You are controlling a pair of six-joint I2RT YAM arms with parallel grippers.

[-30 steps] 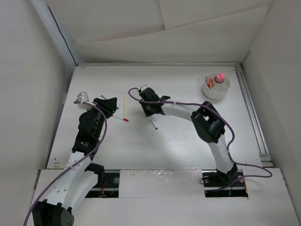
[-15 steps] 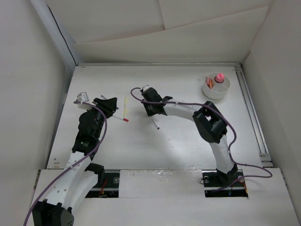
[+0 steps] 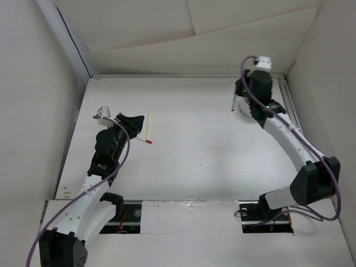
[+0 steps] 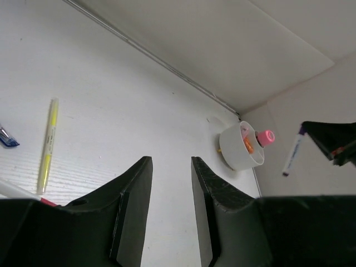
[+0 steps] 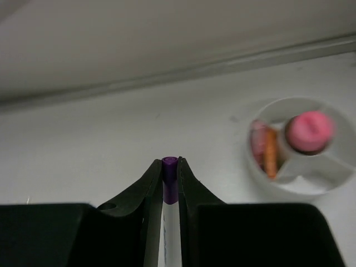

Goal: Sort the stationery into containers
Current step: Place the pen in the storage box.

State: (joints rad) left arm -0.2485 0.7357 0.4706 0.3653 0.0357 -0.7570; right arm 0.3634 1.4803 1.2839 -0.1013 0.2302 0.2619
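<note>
My right gripper holds the pen outside the divided cup. It should next go to the right in the top view, over the cup's opening, to release the pen.
In the right wrist view my right gripper [image 5: 170, 162] is shut on a white pen with a purple cap [image 5: 170, 183]. It hangs in the air just left of the round white divided cup [image 5: 328, 172]. A pink-capped tube [image 5: 309, 130] and an orange piece [image 5: 270, 153] sit in the cup. From above, the right gripper [image 3: 239, 92] holds the pen [image 3: 233, 104] at the far right, and the arm hides the cup. My left gripper [image 3: 136, 122] is open and empty beside a yellow pen [image 3: 148, 126] and a red-tipped white pen [image 3: 143, 140].
The left wrist view shows the yellow pen [image 4: 49, 142], a blue pen tip [image 4: 6, 137] at the left edge and the cup [image 4: 236, 158] far off by the back wall. White walls close in the table on three sides. A metal rail [image 3: 297, 133] runs along the right edge.
My right arm has lifted the purple-capped pen off the middle of the table and swung it to the far right, beside the cup. The left arm has barely moved.
</note>
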